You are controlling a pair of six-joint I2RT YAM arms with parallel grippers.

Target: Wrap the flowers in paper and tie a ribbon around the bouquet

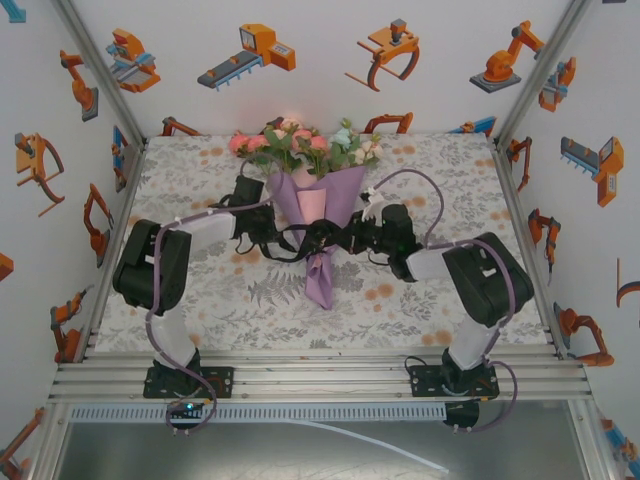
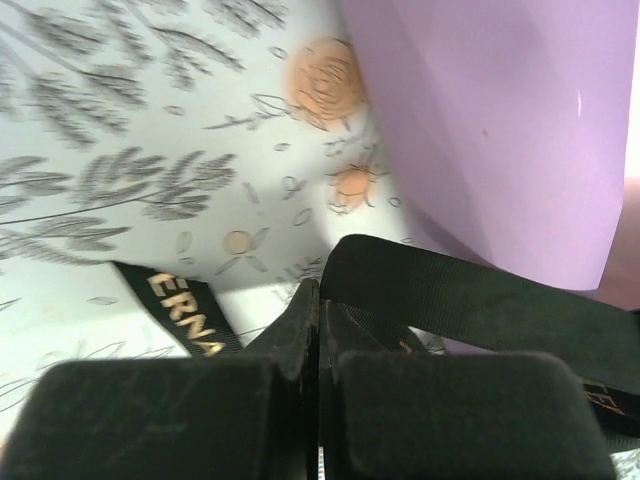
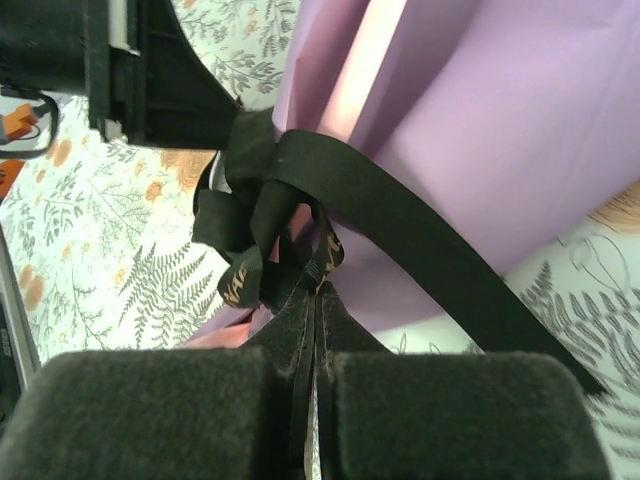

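Note:
Next, the right gripper should pull away from the paper toward the cloth (image 1: pixel 382 268) on the gripper's other side, since the knot is still slack, and release the loop only once the knot is tight.
The bouquet lies mid-table with its flowers (image 1: pixel 300 145) pointing away and the purple paper (image 1: pixel 318 195) rolled into a cone around the stems. The black ribbon (image 1: pixel 318 238) crosses the cone's narrow waist. My left gripper (image 1: pixel 290 240) sits just left of that waist and my right gripper (image 1: pixel 345 240) just right of it. In the left wrist view the left gripper (image 2: pixel 320 285) is shut, a ribbon (image 2: pixel 470 300) stretch leaving its tips beside the paper (image 2: pixel 480 120). The right gripper (image 3: pixel 318 290) is shut on a ribbon (image 3: pixel 400 210) loop at a knot against the paper (image 3: pixel 480 90).
The table (image 1: pixel 200 300) carries a floral-print cloth. Metal frame rails (image 1: pixel 320 375) run along its near edge by the arm bases. Walls with robot pictures close in the back and both sides. Purple-grey cables (image 1: pixel 410 180) arc over both arms.

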